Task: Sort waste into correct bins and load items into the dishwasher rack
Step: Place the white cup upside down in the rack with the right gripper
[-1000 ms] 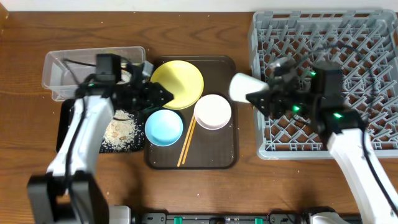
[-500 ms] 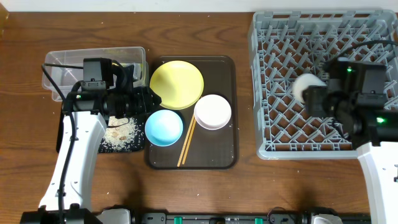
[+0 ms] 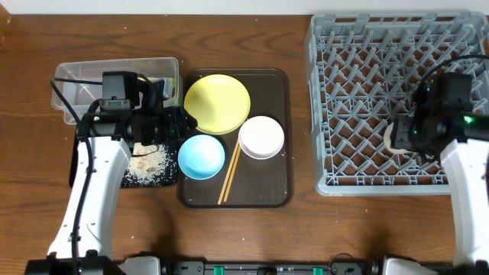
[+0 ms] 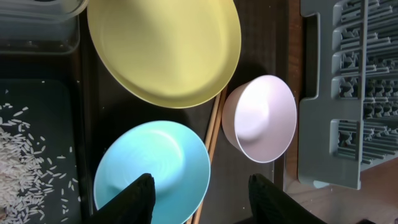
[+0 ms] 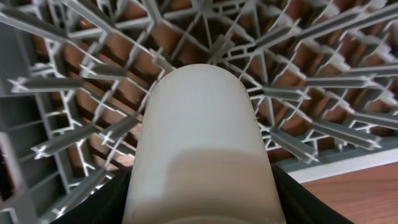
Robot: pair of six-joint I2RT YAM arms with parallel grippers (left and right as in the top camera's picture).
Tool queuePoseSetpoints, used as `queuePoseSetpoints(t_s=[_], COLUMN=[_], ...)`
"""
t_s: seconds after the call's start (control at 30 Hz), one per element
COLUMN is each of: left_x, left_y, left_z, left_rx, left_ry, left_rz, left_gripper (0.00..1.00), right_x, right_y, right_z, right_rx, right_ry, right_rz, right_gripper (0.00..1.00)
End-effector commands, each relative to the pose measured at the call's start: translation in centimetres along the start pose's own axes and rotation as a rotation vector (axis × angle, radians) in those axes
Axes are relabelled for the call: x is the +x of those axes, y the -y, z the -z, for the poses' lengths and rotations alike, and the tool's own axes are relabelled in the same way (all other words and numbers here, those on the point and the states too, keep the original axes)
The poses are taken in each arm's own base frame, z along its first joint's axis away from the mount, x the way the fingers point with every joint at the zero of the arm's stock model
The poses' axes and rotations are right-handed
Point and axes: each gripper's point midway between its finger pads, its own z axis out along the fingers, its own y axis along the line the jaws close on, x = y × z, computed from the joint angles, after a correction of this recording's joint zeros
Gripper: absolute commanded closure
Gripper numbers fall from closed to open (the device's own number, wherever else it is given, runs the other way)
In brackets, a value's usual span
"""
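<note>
The small pale cup (image 5: 202,143) goes down and toward the rack's side by the brown tray next in my right gripper, since empty pegs stand there.
My right gripper (image 3: 412,131) is shut on the small pale cup (image 5: 202,143) and holds it low inside the grey dishwasher rack (image 3: 367,46), near its front right part; the cup also shows in the overhead view (image 3: 396,138). My left gripper (image 4: 198,193) is open above the light blue bowl (image 4: 152,165). The yellow plate (image 3: 218,103), the white bowl (image 3: 261,137) and the two chopsticks (image 3: 229,173) lie on the brown tray. Rice grains (image 3: 147,163) lie in the black tray (image 3: 80,156). The clear tub (image 3: 76,88) stands behind it. The wrapper and the scrap are hidden.
The dark brown serving tray (image 3: 271,191) lies in the middle of the wooden table. The rack's near wall (image 4: 323,93) shows at the right of the left wrist view. The left arm covers part of the tub and the black tray.
My right gripper has carried the cup from the rack's left edge rightwards over the rack and down among the pegs. My left gripper has drawn back a little to the left.
</note>
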Motion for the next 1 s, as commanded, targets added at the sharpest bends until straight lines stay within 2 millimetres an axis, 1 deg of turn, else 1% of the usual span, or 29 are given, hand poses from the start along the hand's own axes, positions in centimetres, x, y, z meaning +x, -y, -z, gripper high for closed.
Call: queuePoseSetpoints(t_s=[0.0,0.2,0.3,0.37,0.5,0.77,0.87,0.97], left_x=[-0.3,-0.3,-0.3,-0.3,-0.3,-0.2,-0.2,-0.3], left_y=[-0.1,-0.1,-0.1,-0.1,-0.1,-0.1,-0.1,-0.1], left_z=[0.3,0.3,0.3,0.3,0.3,0.3,0.3,0.3], left_rx=[-0.009,-0.009,-0.009,-0.009,-0.009,-0.01,-0.01,-0.01], left_ry=[0.012,0.011,0.012,0.011,0.01,0.008,0.009,0.009], left_rz=[-0.019,-0.018,-0.019,-0.018,-0.018,-0.017,-0.017,-0.017], left_gripper=[0.48,0.49,0.49,0.48,0.49,0.48,0.48,0.48], right_x=[-0.3,-0.5,-0.4,-0.3,-0.6,-1.2,-1.0,-0.3], right_y=[0.3,-0.2,-0.7,-1.1,-1.4,-1.7,-2.0,-2.5], right_z=[-0.8,-3.0,-3.7,-3.8,-3.4,-1.0,-0.6,-0.7], right_rx=[0.016,-0.002,-0.028,-0.05,-0.072,-0.098,-0.12,-0.146], right_ry=[-0.027,-0.069,-0.091,-0.098,-0.08,0.0,0.0,-0.029], right_rz=[-0.016,-0.013,-0.013,-0.013,-0.015,-0.017,-0.016,-0.015], right_gripper=[0.99,0.99,0.97,0.99,0.99,0.99,0.99,0.99])
